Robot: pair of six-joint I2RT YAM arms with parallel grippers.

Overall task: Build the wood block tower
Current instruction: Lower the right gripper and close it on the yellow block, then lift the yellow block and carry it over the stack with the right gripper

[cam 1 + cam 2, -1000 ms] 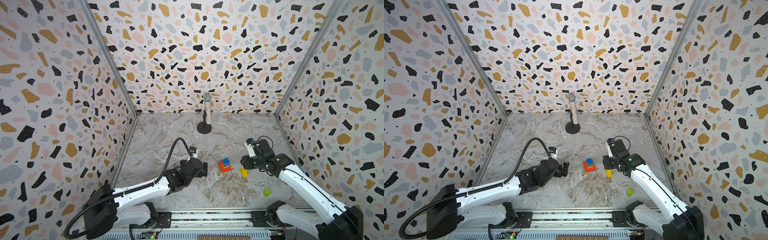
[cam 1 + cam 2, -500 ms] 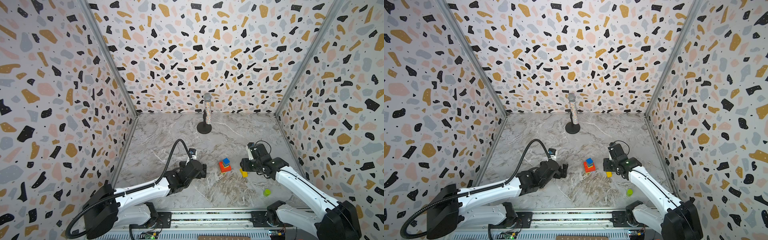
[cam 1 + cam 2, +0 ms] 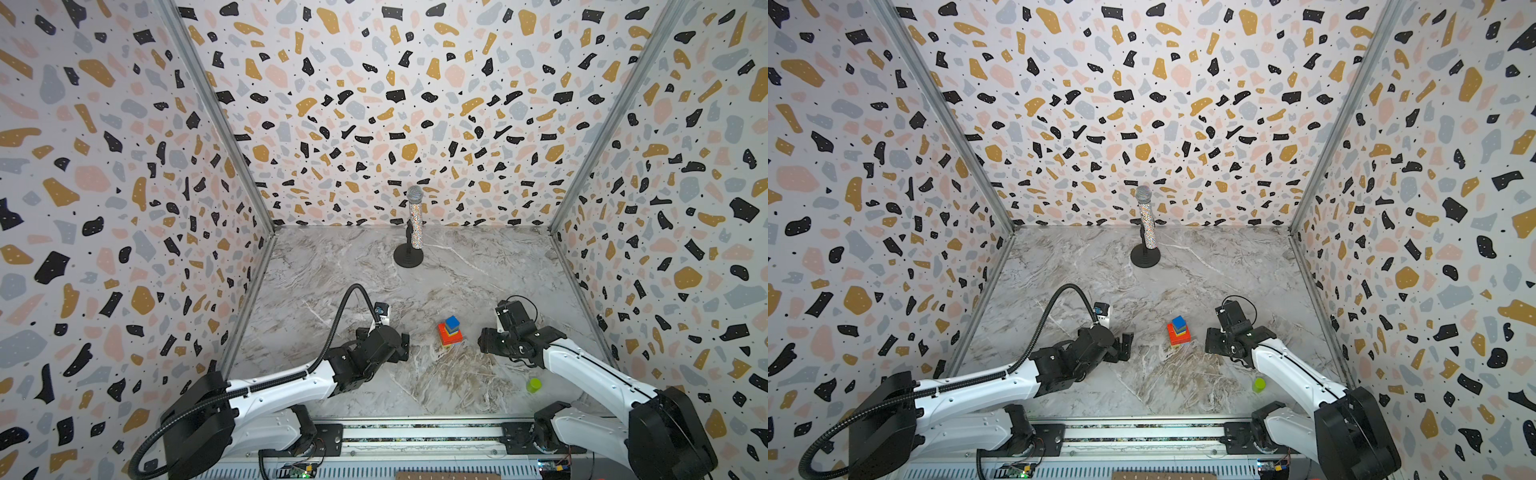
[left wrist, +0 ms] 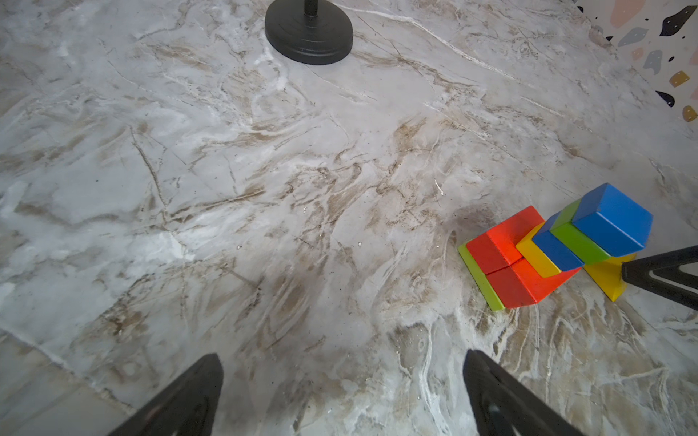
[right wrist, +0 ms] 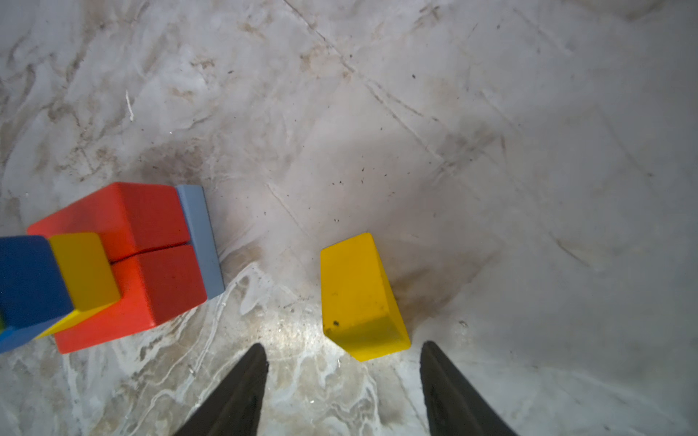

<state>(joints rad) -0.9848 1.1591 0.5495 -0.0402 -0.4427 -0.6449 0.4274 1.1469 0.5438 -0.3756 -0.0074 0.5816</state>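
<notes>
The loose yellow block's near end (image 5: 368,337) still lies below the open fingers, so my right gripper moves down astride it next and closes on the block's sides.
The tower (image 3: 449,332) (image 3: 1178,331) stands mid-table, with thin green and light blue slabs at the bottom. Two red bricks, yellow, blue and green blocks rise above them, and a blue cube is on top. It also shows in the left wrist view (image 4: 547,253) and the right wrist view (image 5: 113,264). A loose yellow block (image 5: 359,298) (image 4: 608,277) lies on the table right of the tower. My right gripper (image 5: 343,349) (image 3: 484,343) is open, with the block's near end just at its fingertips and untouched. It hides the block in both top views. My left gripper (image 4: 342,355) (image 3: 403,347) is open and empty, left of the tower.
A glittery microphone (image 3: 414,224) (image 3: 1147,220) on a black stand (image 4: 309,32) stands at the back centre. A small lime-green cylinder (image 3: 533,385) (image 3: 1259,384) lies near the front right, beside my right arm. Patterned walls enclose the table on three sides.
My right gripper has come down over the yellow block, now covering it in the top views, and its jaws have spread wider. The left arm has barely moved.
</notes>
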